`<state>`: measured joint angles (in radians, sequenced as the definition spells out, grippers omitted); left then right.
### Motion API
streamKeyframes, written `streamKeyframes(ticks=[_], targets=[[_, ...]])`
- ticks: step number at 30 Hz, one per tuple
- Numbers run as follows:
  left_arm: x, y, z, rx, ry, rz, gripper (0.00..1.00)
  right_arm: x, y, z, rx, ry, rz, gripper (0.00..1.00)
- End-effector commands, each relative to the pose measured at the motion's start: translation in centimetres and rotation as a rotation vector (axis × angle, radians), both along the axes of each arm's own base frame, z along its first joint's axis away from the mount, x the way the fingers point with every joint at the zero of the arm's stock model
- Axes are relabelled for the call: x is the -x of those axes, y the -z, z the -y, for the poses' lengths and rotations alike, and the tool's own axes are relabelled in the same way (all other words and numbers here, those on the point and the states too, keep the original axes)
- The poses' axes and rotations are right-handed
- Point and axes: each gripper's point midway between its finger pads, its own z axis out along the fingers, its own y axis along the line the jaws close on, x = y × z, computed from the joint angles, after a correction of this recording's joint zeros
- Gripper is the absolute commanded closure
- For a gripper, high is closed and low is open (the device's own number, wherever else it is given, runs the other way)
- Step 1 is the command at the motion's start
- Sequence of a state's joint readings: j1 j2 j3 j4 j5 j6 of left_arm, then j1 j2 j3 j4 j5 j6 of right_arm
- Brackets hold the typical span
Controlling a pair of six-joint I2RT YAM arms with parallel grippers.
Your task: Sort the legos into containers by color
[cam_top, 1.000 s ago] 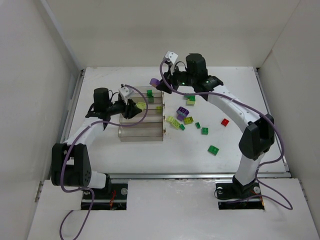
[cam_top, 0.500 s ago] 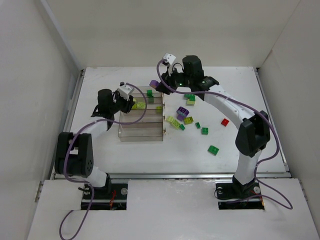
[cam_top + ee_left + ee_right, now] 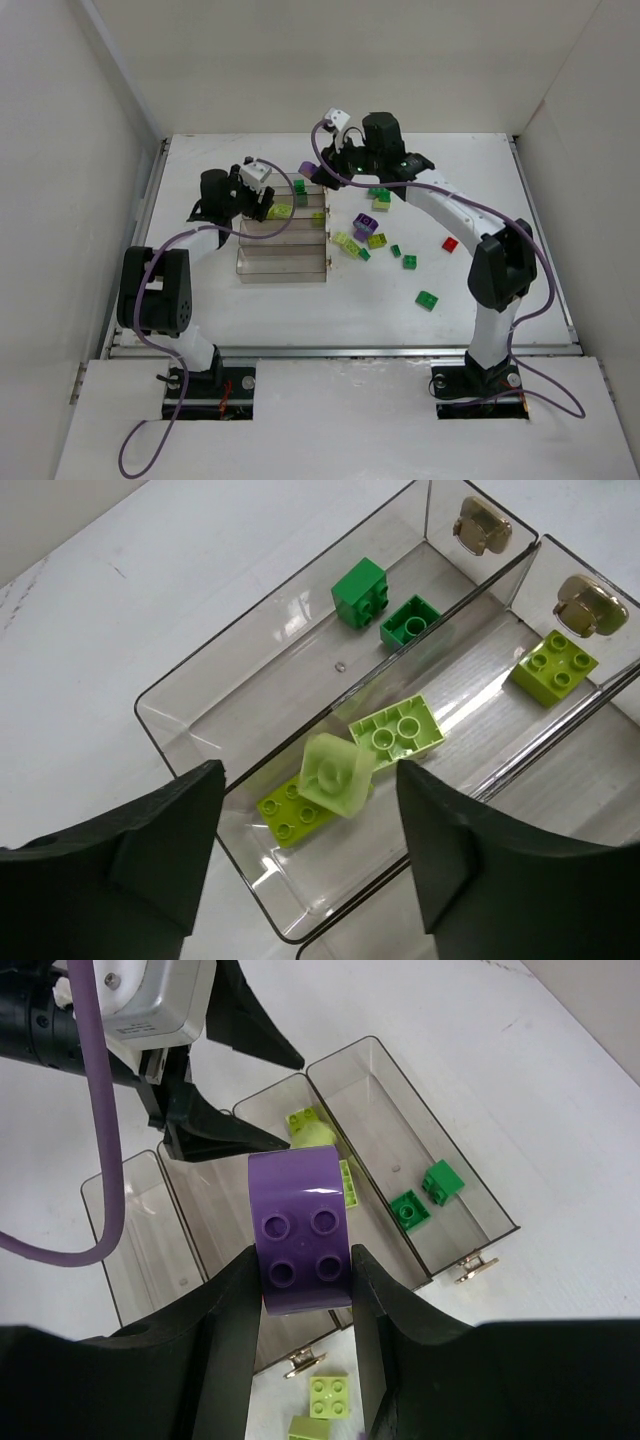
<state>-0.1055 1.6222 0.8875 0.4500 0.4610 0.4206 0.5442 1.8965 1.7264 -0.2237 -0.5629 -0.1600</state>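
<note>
Next, my right gripper first moves back, to the left in the top view, then down, to get the purple lego into the empty third bin (image 3: pixel 284 238) (image 3: pixel 226 1216).
My left gripper (image 3: pixel 310 855) stands open over the second bin of the containers (image 3: pixel 190 742). A pale yellow-green lego (image 3: pixel 336 775) is falling there, free of both fingers, above other yellow-green legos (image 3: pixel 397 730). The far bin holds two dark green legos (image 3: pixel 360 590). My right gripper (image 3: pixel 300 1260) is shut on a purple lego (image 3: pixel 298 1225), held above the containers (image 3: pixel 470 1195). In the top view the left gripper (image 3: pixel 264 200) is at the tray's far left and the right gripper (image 3: pixel 312 170) at its far end.
Loose legos lie on the table right of the tray: a purple one (image 3: pixel 365 224), a red one (image 3: pixel 450 243), dark green ones (image 3: pixel 427 299) and yellow-green ones (image 3: pixel 345 242). White walls enclose the table. The left arm's cable (image 3: pixel 95 1120) hangs near the right gripper.
My left gripper has opened and let go of the yellow-green lego into the second bin. The right gripper, still holding the purple lego, has shifted slightly left.
</note>
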Motion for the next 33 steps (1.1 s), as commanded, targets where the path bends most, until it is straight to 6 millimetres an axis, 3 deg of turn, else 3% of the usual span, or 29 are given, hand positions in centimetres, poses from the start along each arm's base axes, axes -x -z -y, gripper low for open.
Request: streamKeyframes(ticks=[1, 5, 8, 10, 11, 14, 15, 19, 20, 23, 24, 25, 26, 29, 32, 33], targets=[[-0.6, -1.7, 0.6, -0.021, 0.043, 0.044, 0.32, -0.9, -2.8, -0.5, -0.045, 0.001, 0.075, 1.00], [0.0, -1.6, 1.0, -0.018, 0.077, 0.023, 0.27, -0.8, -2.6, -0.4, -0.036, -0.002, 0.076, 1.00], [-0.4, -3.2, 1.3, 0.048, 0.048, 0.024, 0.27, -0.8, -1.6, -0.2, 0.005, -0.017, 0.078, 1.00], [-0.9, -4.7, 0.3, 0.119, -0.028, 0.029, 0.27, -0.4, -0.5, -0.6, 0.051, -0.037, 0.080, 1.00], [-1.5, -5.8, -0.9, 0.164, -0.091, 0.039, 0.27, -0.1, 1.8, -0.7, 0.114, -0.058, 0.061, 1.00], [-2.6, -8.3, -4.1, 0.297, -0.345, 0.041, 0.27, 1.3, 4.5, -2.4, 0.215, -0.102, 0.066, 1.00], [-2.9, -8.6, -6.4, 0.298, -0.464, 0.053, 0.27, 1.6, 6.5, -2.7, 0.257, -0.117, 0.041, 1.00], [-2.4, -8.8, -10.1, 0.274, -0.673, 0.059, 0.27, 1.8, 8.7, -3.8, 0.279, -0.137, 0.034, 1.00], [-1.8, -8.2, -10.6, 0.262, -0.698, 0.049, 0.27, 1.6, 8.5, -3.9, 0.271, -0.135, 0.045, 1.00], [-1.0, -7.7, -11.2, 0.225, -0.715, 0.059, 0.27, 1.4, 11.5, -4.5, 0.329, -0.123, 0.045, 1.00], [-0.8, -6.9, -11.2, 0.220, -0.717, 0.049, 0.27, 1.5, 11.7, -4.9, 0.341, -0.123, 0.043, 1.00], [-0.5, -7.1, -11.2, 0.222, -0.716, 0.053, 0.27, 2.1, 13.3, -5.0, 0.378, -0.141, 0.023, 1.00], [-0.5, -7.9, -11.0, 0.235, -0.700, 0.073, 0.27, 1.8, 12.9, -5.1, 0.380, -0.136, 0.042, 1.00], [-0.1, -7.5, -10.5, 0.241, -0.675, 0.065, 0.27, 2.8, 13.9, -5.6, 0.404, -0.145, 0.039, 0.94], [0.0, -7.7, -10.3, 0.247, -0.663, 0.071, 0.27, 2.8, 13.8, -5.7, 0.393, -0.142, 0.052, 0.62], [0.0, -7.7, -10.2, 0.242, -0.650, 0.071, 0.27, 2.6, 13.8, -5.6, 0.400, -0.132, 0.055, 0.43]])
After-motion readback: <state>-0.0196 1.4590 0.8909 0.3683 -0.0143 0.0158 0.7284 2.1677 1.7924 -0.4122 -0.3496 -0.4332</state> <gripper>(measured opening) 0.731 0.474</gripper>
